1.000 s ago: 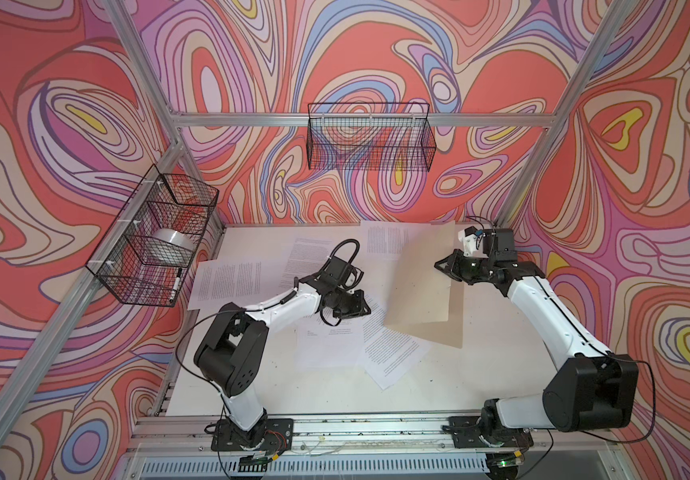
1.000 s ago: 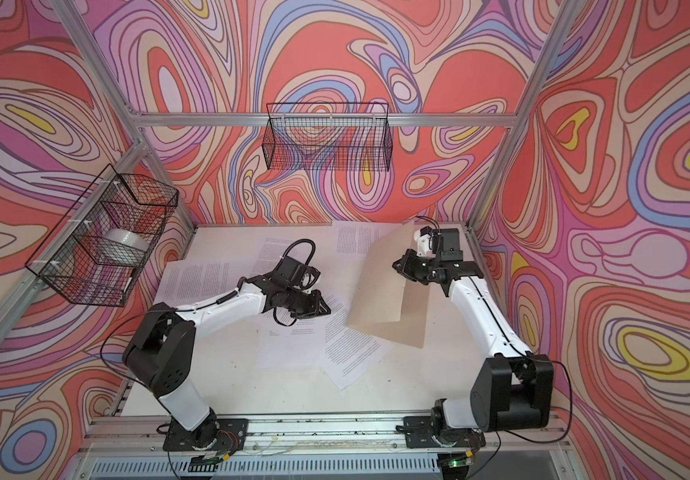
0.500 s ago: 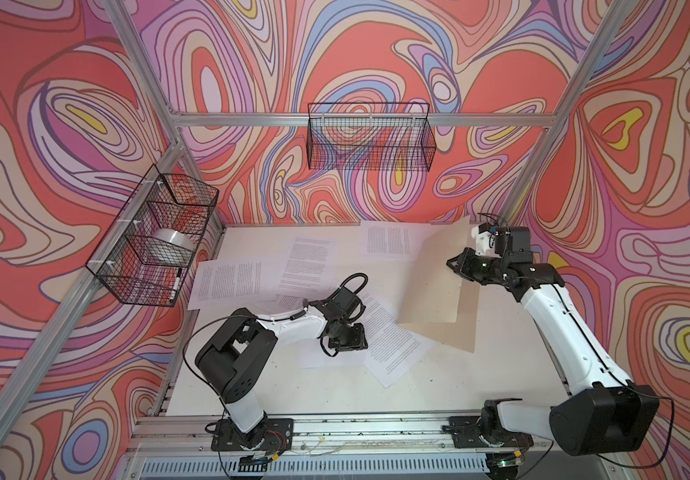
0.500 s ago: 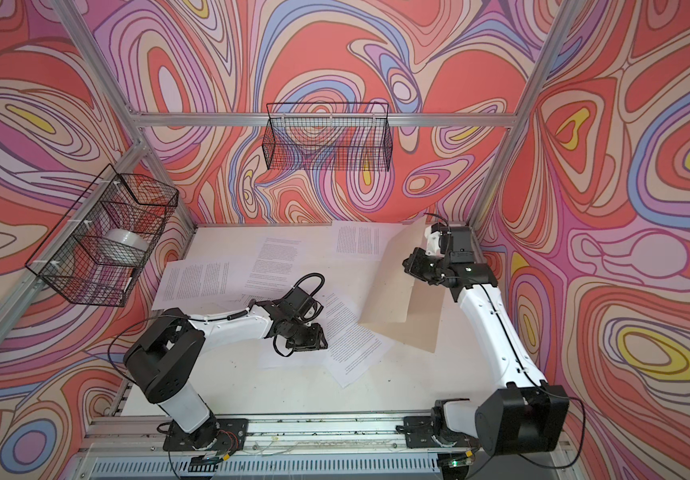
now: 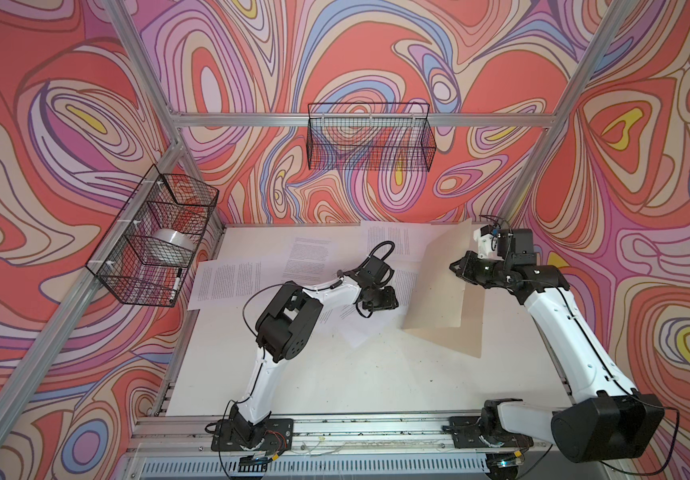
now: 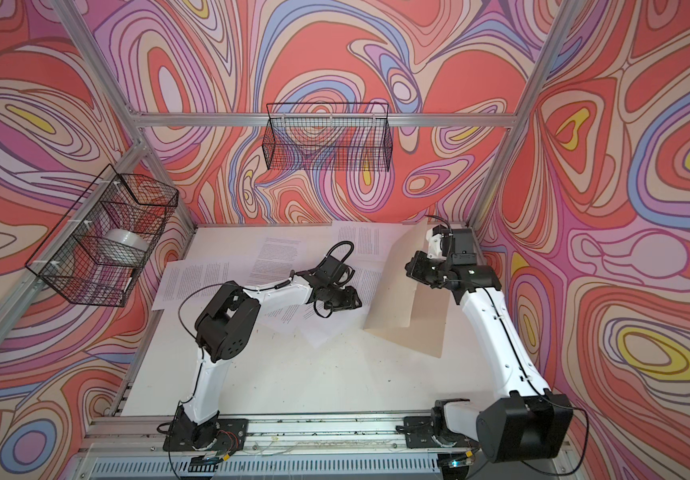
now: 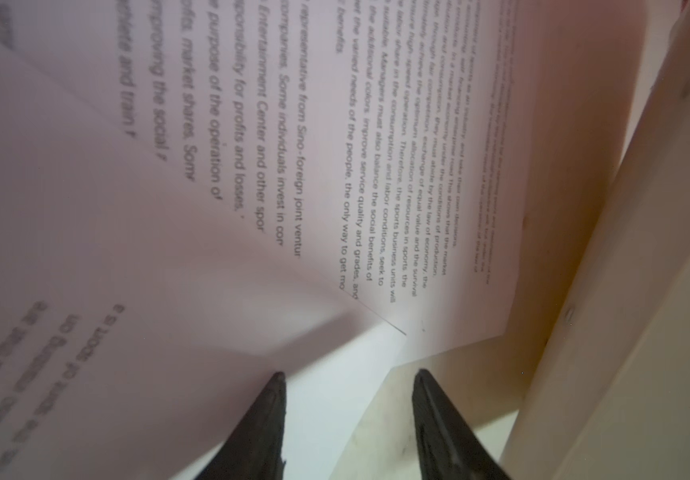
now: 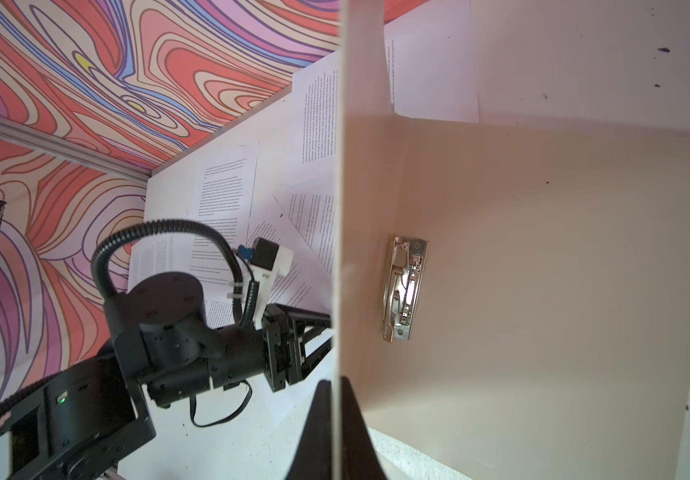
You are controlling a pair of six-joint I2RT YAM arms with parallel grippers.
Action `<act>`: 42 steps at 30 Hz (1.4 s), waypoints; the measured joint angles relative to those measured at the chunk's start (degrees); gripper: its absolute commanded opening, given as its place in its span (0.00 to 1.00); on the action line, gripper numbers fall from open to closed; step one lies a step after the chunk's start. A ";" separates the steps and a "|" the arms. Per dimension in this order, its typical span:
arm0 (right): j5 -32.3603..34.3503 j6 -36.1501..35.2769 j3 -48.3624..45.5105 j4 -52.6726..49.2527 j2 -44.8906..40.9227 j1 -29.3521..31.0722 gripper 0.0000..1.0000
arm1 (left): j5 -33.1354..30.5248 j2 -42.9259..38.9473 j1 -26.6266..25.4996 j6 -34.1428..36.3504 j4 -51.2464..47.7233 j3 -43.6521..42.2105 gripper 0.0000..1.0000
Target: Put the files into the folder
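Note:
My right gripper swings toward the files over the folder's spine [image 5: 418,284] [image 8: 374,292] next and releases the upper cover's edge, since the cover stands between files and clip.
The tan folder [image 5: 438,291] [image 6: 397,291] lies open at the right of the table. My right gripper [image 5: 457,266] [image 8: 337,380] is shut on the edge of its upper cover and holds that cover raised almost upright. A metal clip [image 8: 403,289] shows on the inner face [image 8: 542,270]. Several white printed files [image 5: 231,280] [image 6: 281,257] lie scattered over the back and middle of the table. My left gripper [image 5: 384,299] [image 7: 347,374] hovers low over overlapping files [image 7: 210,208] beside the folder's open side, jaws open with nothing between them. One sheet [image 7: 459,166] reaches in under the raised cover.
A wire basket [image 5: 370,141] hangs on the back wall. Another basket [image 5: 154,237] on the left wall holds a tape roll [image 5: 175,241] and a marker. An aluminium rail [image 5: 335,419] with both arm bases runs along the table's front edge.
My left gripper has opened and moved right toward the folder, and the sheets under it have shifted that way. The right gripper has shifted slightly right, still holding the cover up.

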 measured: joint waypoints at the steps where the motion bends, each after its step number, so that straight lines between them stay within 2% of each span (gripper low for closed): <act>1: -0.22 -0.13 0.00 -0.09 0.00 0.00 0.00 | 0.33 1.88 0.46 0.20 -0.85 3.23 0.51; 5: -0.92 -0.61 0.00 -0.11 0.04 0.00 0.00 | 1.99 7.15 2.34 0.57 -4.00 12.55 0.52; 9: -1.73 -1.68 0.00 -0.57 0.81 0.00 0.00 | 5.18 6.67 4.28 0.76 -6.27 13.79 0.58; 11: -2.08 -2.25 0.00 -1.27 1.66 0.00 0.00 | 6.97 3.78 5.16 0.70 -6.49 11.56 0.63; 13: -2.80 -2.95 0.02 -1.84 2.56 0.02 0.00 | 8.35 -2.40 5.90 0.59 -6.34 6.64 0.67; 18: -2.19 -4.94 0.02 -4.44 4.61 0.81 0.00 | 9.40 -21.22 7.56 1.42 -6.95 -3.34 0.71; 22: 0.57 -6.60 1.07 -7.76 5.97 3.10 0.00 | 8.28 -32.26 10.32 3.06 -7.65 -11.02 0.72; 28: 2.75 -7.76 5.60 -11.74 7.32 6.91 0.00 | 5.70 -36.15 13.64 5.01 -11.82 -19.85 0.76; 33: 3.52 -7.82 5.97 -12.66 9.05 10.36 0.01 | 5.29 -36.98 15.80 5.77 -14.23 -23.04 0.77; 36: 3.63 -7.34 5.66 -12.59 9.92 11.23 0.15 | 5.33 -38.49 17.20 6.34 -14.56 -23.08 0.78; 39: 2.47 -6.19 5.46 -11.61 9.92 11.80 0.37 | 5.42 -40.26 18.36 6.80 -14.64 -23.08 0.80; 42: 0.20 -4.35 5.46 -9.07 9.88 13.60 0.46 | 5.90 -41.44 19.23 7.28 -15.04 -23.06 0.88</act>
